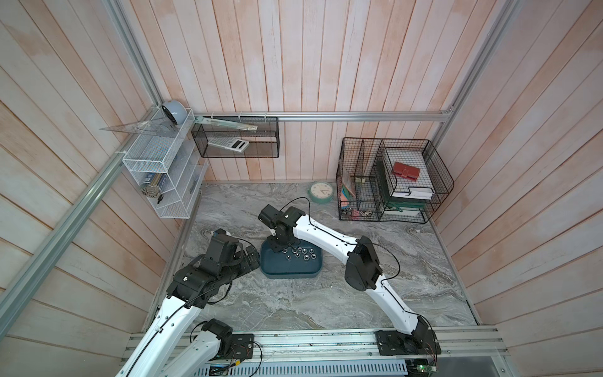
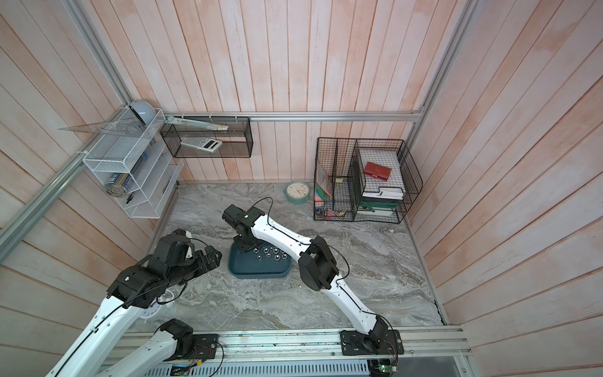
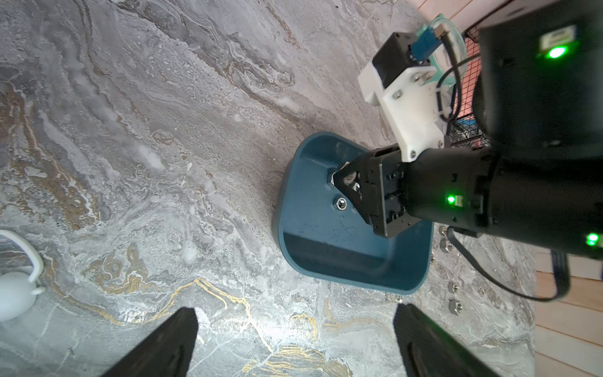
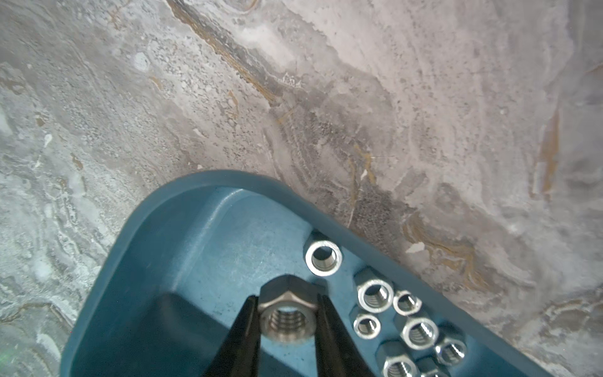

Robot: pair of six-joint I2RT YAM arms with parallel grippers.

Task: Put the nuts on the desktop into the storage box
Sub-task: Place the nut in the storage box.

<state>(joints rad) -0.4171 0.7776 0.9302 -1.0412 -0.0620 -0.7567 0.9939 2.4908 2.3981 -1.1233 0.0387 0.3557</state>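
Note:
The bare bottom by the box's far corner (image 1: pixel 272 255) (image 4: pixel 243 239) is below my right gripper, which will next bring the hex nut down there and let it go clear of other nuts.
The dark teal storage box (image 1: pixel 290 273) (image 2: pixel 257 272) sits mid-desktop (image 1: pixel 293 303). Several silver nuts (image 1: pixel 298 254) (image 4: pixel 375 295) lie along its far wall. My right gripper (image 1: pixel 277 246) (image 4: pixel 287 298) points down into the box's left end, shut on one hex nut (image 4: pixel 287 321) held just above the floor. My left gripper (image 1: pixel 251 258) (image 3: pixel 297 311) hovers left of the box over bare marble, open and holding nothing. In the left wrist view, several loose nuts (image 3: pixel 453 287) lie on the desktop just past the box's right side; both top views hide them behind the right arm.
A mint-green clock (image 1: pixel 321 192) and black wire baskets (image 1: pixel 391 182) stand at the back right. A white wire shelf (image 1: pixel 163 169) and a black mesh basket (image 1: pixel 235 137) hang on the walls. A small white object (image 3: pixel 13 290) lies on the desktop under my left arm.

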